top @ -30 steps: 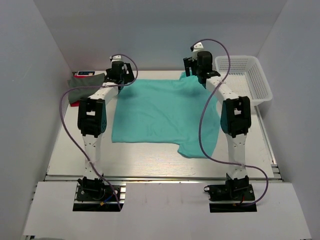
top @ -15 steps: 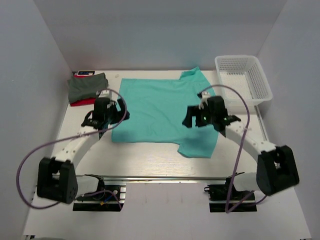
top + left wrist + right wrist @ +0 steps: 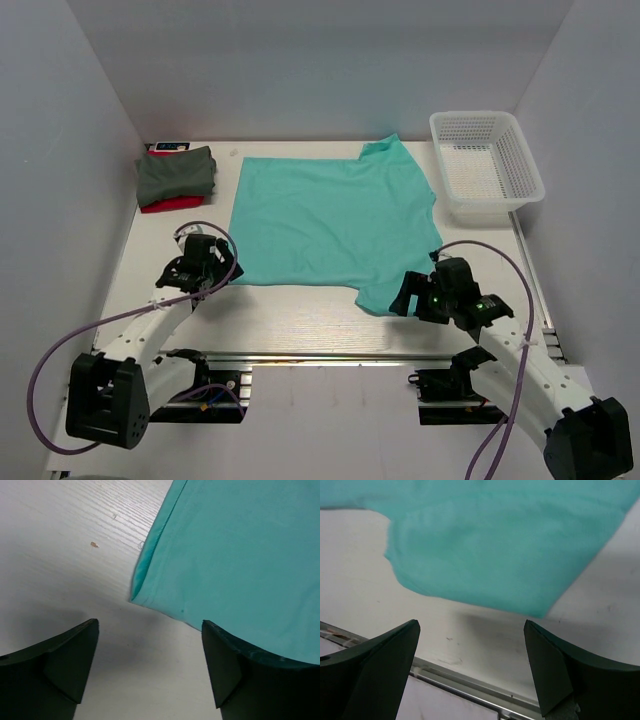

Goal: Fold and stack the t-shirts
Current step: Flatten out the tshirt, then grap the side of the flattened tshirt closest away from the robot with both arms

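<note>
The teal t-shirt's near corner comes between the fingers of my left gripper next as it lowers around that corner, then the gripper closes.
The teal t-shirt [image 3: 330, 220] lies spread flat in the middle of the table. My left gripper [image 3: 222, 272] is open and empty, low over the table just off the shirt's near-left corner [image 3: 137, 597]. My right gripper [image 3: 402, 300] is open and empty, just off the shirt's near-right sleeve [image 3: 510, 550]. A folded dark grey-green t-shirt [image 3: 176, 172] lies on a red t-shirt [image 3: 170, 204] at the back left.
A white mesh basket [image 3: 487, 160] stands at the back right. A metal rail [image 3: 470, 682] runs along the table's near edge, close under my right gripper. The grey walls enclose the table on three sides.
Both arms have swung from the shirt's far edge to its near edge and dropped low. The shirt's far edge now lies flat on the table.
</note>
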`<state>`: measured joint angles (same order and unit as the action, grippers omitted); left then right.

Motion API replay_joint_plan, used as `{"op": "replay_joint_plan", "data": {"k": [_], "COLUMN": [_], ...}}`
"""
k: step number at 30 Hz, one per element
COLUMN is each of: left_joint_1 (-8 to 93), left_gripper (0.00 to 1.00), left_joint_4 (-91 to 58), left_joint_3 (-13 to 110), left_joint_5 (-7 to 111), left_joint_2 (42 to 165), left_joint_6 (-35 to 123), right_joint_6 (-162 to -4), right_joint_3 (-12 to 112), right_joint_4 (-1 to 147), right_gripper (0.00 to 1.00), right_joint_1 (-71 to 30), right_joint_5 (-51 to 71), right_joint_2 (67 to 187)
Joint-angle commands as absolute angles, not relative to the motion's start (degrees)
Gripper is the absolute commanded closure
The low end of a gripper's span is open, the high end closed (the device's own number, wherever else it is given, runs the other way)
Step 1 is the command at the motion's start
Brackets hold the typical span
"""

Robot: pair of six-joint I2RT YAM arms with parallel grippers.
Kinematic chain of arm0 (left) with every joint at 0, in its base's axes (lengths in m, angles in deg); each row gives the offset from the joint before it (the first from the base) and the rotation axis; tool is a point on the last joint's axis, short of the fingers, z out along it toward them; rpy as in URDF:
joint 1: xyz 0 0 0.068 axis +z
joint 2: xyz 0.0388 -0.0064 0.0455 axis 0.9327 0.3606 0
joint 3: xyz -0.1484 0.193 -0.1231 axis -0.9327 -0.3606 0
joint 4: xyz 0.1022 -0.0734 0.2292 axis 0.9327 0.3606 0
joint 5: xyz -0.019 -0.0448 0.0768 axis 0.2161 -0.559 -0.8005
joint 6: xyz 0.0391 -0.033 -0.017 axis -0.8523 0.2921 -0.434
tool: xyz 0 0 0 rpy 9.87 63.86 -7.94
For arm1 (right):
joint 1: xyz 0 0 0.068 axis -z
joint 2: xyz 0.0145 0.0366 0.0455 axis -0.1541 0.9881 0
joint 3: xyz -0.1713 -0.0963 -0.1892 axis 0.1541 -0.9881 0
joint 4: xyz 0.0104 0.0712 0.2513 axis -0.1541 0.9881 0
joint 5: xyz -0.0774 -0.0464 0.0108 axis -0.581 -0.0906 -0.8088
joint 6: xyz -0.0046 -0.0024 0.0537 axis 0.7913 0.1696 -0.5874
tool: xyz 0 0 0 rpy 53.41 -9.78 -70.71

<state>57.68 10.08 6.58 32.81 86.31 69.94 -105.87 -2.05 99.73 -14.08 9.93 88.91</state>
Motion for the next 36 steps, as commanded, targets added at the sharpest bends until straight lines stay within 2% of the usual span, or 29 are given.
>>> {"op": "replay_joint_plan", "data": {"k": [1, 3, 8, 13, 16, 17, 18, 19, 21, 22, 24, 25, 30, 36], "left_joint_1": [58.0, 58.0, 58.0, 58.0, 57.4, 57.4, 57.4, 57.4, 56.9, 56.9, 56.9, 56.9, 56.9, 56.9], "left_gripper": [0.10, 0.11, 0.35, 0.36, 0.40, 0.44, 0.48, 0.52, 0.89, 1.00, 1.00, 1.00, 1.00, 1.00], "left_joint_4": [5.8, 3.8, -0.9, -0.4, -1.7, -2.5, -2.5, -2.5, -2.5, -1.8, -1.3, -1.3, 2.5, 11.0], "left_joint_3": [5.5, 4.5, 2.7, 2.7, 2.0, 2.0, 2.0, 2.0, 2.6, 2.6, 2.6, 2.6, -0.9, -2.8], "left_joint_5": [32.0, 32.9, 33.6, 32.3, 32.8, 32.8, 32.8, 32.8, 33.3, 33.9, 34.5, 34.5, 35.0, 37.7], "left_joint_2": [87.8, 88.9, 92.5, 95.1, 97.4, 97.9, 98.5, 99.1, 99.9, 99.9, 98.2, 97.1, 86.6, 75.7], "left_joint_6": [70.8, 70.8, 70.8, 70.8, 71.4, 71.4, 71.4, 71.4, 71.4, 71.4, 70.9, 70.9, 71.7, 73.7], "right_joint_6": [-109.9, -111.2, -112.7, -113.5, -113.0, -112.7, -112.5, -112.6, -112.5, -112.6, -112.7, -112.7, -112.0, -113.5], "right_joint_3": [-4.2, -5.2, -5.8, -7.2, -6.8, -6.7, -6.7, -6.6, -6.6, -6.4, -5.5, -5.2, -2.8, -5.3], "right_joint_4": [101.5, 100.5, 95.9, 89.2, 87.8, 87.7, 87.6, 87.7, 87.8, 89.0, 92.7, 93.7, 102.5, 107.1], "right_gripper": [0.10, 0.10, 0.10, 0.16, 0.26, 0.33, 0.45, 0.53, 0.64, 0.73, 0.86, 0.99, 1.00, 1.00], "right_joint_1": [-14.1, -14.1, -13.8, -13.9, -13.8, -13.8, -13.7, -13.7, -13.9, -13.9, -13.8, -13.7, -14.1, -14.3], "right_joint_5": [8.6, 7.2, 4.1, 4.6, 6.2, 6.5, 6.5, 6.5, 6.2, 5.9, 5.6, 5.6, 7.1, 19.4], "right_joint_2": [89.3, 89.8, 92.8, 98.6, 101.6, 102.0, 102.8, 103.2, 102.8, 102.1, 100.0, 97.7, 92.6, 89.3]}}
